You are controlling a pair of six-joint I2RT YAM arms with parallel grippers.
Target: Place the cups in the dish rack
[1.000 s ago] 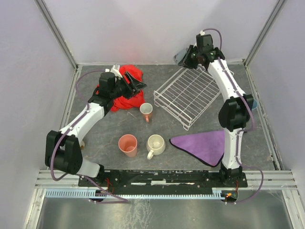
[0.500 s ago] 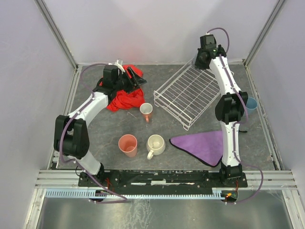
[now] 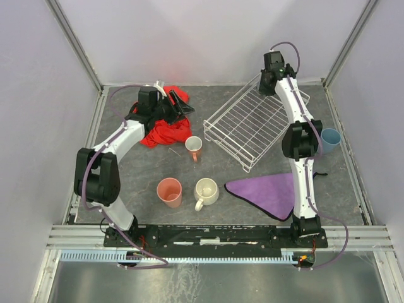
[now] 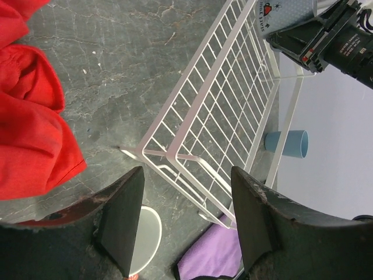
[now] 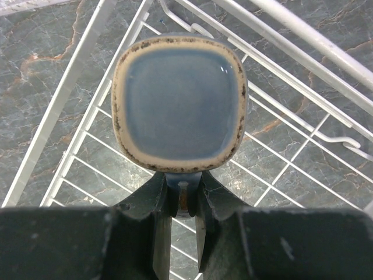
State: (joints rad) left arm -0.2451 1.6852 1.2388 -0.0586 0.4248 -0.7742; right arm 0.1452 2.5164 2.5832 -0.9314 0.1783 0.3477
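Observation:
The right gripper moves down onto the wires at the rack's far end [image 3: 256, 89] next and releases the handle, because the mug still hovers upside down above those wires.
My right gripper [image 5: 185, 195] is shut on the handle of the small grey-blue mug [image 5: 178, 102] and holds it upside down, just above the wires at the far end of the white dish rack [image 3: 249, 123]. In the top view the arm hides the mug. My left gripper [image 4: 189, 227] is open and empty, above the red cloth and facing the rack [image 4: 221, 105]. On the table stand the orange-and-white mug [image 3: 194, 147], the salmon-pink tumbler [image 3: 169, 192] and the cream handled mug [image 3: 206, 190]. The light-blue cup [image 3: 329, 139] stands right of the rack. No metallic cup is in view.
A crumpled red cloth [image 3: 165, 126] lies at the back left under my left arm. A purple cloth [image 3: 268, 192] lies at the front right, close to the rack's near corner. The enclosure walls stand close behind and beside the rack.
My right gripper has carried the grey-blue mug from beyond the rack's far left corner to above its far end. My left arm swung back toward the red cloth, then held still.

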